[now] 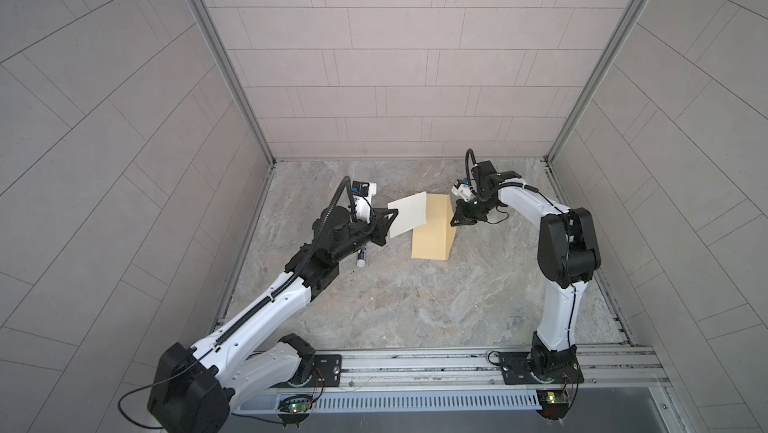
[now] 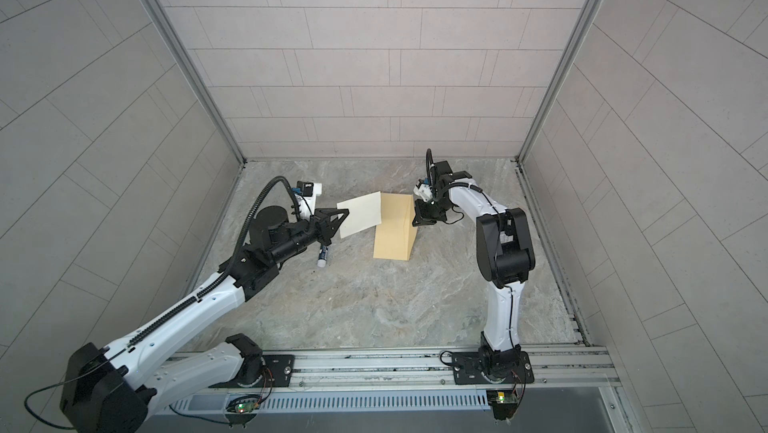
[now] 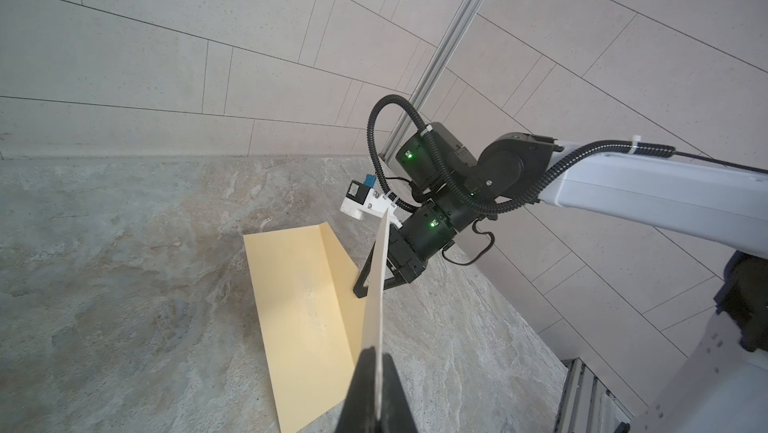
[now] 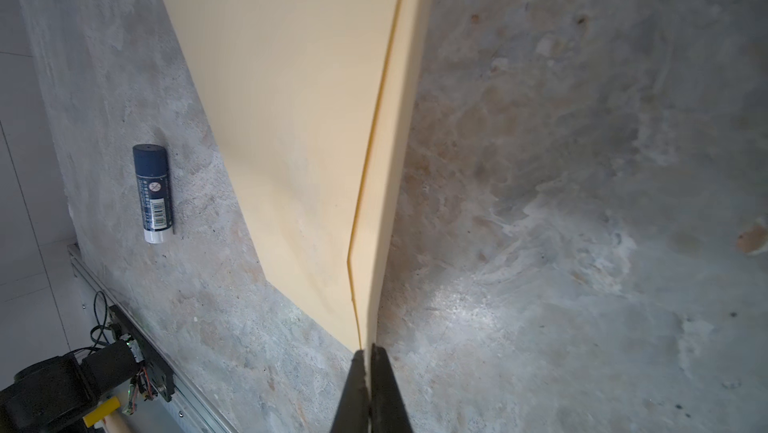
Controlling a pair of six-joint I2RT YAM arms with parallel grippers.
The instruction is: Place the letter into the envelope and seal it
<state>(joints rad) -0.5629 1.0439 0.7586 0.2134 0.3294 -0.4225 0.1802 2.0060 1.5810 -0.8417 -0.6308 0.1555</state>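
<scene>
The right gripper moves down next, bringing the envelope's pinched flap toward the marble tabletop, and lets go of it there, since that tabletop lies below the raised gripper.
The letter (image 1: 409, 215) (image 2: 360, 215) is a pale sheet held off the table, its left edge pinched in my shut left gripper (image 1: 391, 221) (image 2: 343, 221). The left wrist view shows the letter edge-on (image 3: 376, 298), rising out of the shut left gripper (image 3: 376, 354). The yellow-tan envelope (image 1: 430, 235) (image 2: 392, 235) (image 3: 299, 318) lies on the table, partly under the letter's right end. Its flap (image 4: 390, 161) stands lifted along the right edge. My right gripper (image 1: 452, 224) (image 2: 414, 224) (image 4: 368, 350) is shut on that flap.
A dark blue glue stick (image 1: 361, 258) (image 2: 322, 256) (image 4: 153, 194) lies on the marble table (image 1: 415, 306) under my left wrist. Panel walls enclose the left, back and right sides. A metal rail (image 1: 415, 364) runs along the front edge.
</scene>
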